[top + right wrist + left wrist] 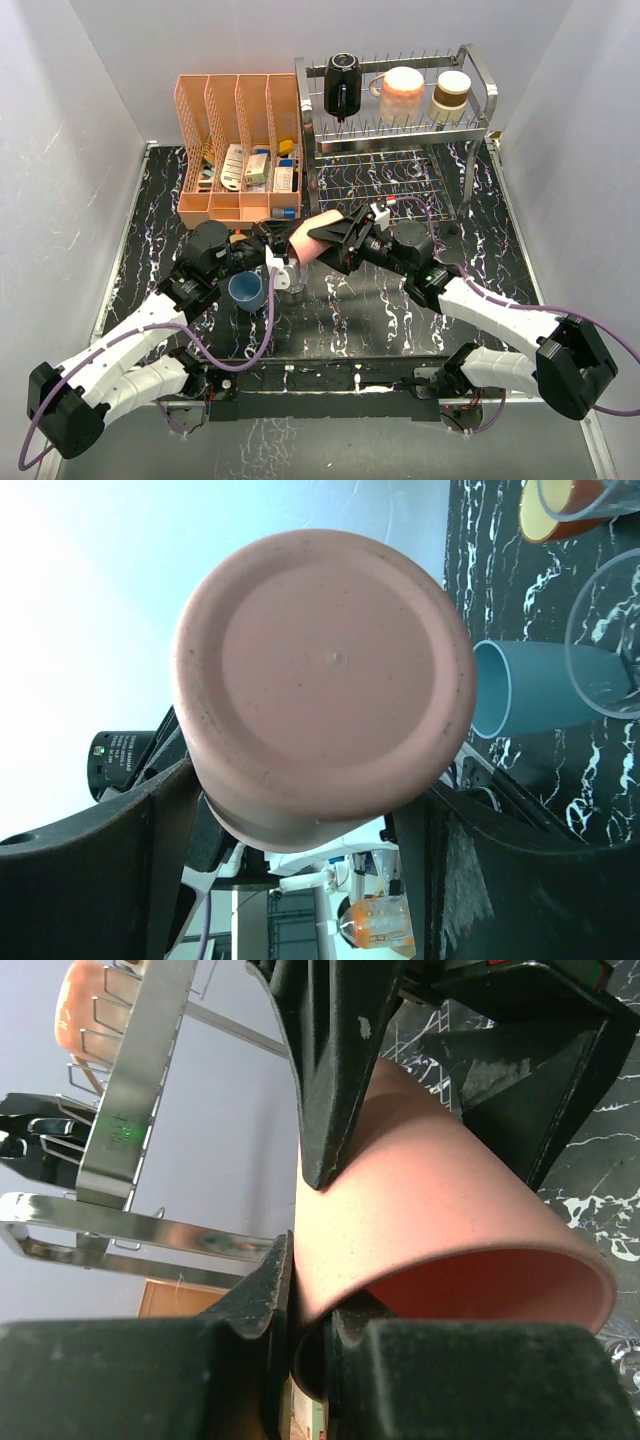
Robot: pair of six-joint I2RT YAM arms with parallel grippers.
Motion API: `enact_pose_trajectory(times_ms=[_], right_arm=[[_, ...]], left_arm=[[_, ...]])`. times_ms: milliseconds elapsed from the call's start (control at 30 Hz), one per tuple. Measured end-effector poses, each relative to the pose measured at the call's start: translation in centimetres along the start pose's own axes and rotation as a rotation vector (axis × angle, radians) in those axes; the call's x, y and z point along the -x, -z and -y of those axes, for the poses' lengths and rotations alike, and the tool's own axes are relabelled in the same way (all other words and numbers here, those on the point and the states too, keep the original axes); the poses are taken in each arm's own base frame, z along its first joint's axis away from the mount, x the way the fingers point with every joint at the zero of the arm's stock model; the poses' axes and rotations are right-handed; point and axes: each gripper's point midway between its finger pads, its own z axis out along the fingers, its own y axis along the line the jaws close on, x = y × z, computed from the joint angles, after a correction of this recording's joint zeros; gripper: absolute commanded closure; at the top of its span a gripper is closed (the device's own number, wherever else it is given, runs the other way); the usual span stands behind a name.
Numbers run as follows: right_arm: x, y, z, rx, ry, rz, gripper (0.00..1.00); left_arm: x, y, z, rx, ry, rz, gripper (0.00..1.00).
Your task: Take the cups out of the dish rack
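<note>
My left gripper turns the tumbler upright next, then lowers it to its right in the top view and releases it on the bare tabletop beside the clear glass (290,278).
A pink tumbler (300,243) is held on its side above the table between both grippers. My left gripper (272,258) is shut on its rim, with the wall pinched between the jaws in the left wrist view (300,1280). My right gripper (328,238) is shut around its body, and its base (325,680) faces the right wrist camera. The silver dish rack (482,85) stands at the back right. On its top tier are a black mug (342,85), a peach mug (403,92) and a third cup (452,95). A blue tumbler (246,290) and a clear glass (290,278) stand on the table.
A peach-orange organizer (240,205) full of small boxes and bottles stands left of the rack. In the right wrist view, a small orange cup (545,520) sits near the blue tumbler (530,685) and the clear glass (610,630). Grey walls enclose the table on three sides.
</note>
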Motion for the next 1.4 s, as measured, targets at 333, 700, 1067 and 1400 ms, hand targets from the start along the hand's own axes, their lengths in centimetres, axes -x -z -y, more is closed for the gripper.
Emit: enact_pose_trajectory(times_ms=[333, 700, 1067, 1400], right_arm=[[2.3, 1.2, 1.7, -0.072, 0.051, 0.066, 0.02], [12.0, 11.2, 8.8, -0.529, 0.268, 0.457, 0.02], [16.1, 17.8, 11.4, -0.902, 0.491, 0.647, 0.02], [17.6, 19.5, 11.4, -0.989, 0.551, 0.691, 0.02]], left_arm=[[-0.6, -0.7, 1.0, -0.085, 0.083, -0.039, 1.00], [-3.0, -3.4, 4.7, -0.352, 0.345, -0.195, 1.00], [-6.5, -7.6, 10.5, -0.694, 0.404, -0.470, 1.00], [-9.5, -7.1, 13.0, -0.828, 0.349, -0.704, 1.00]])
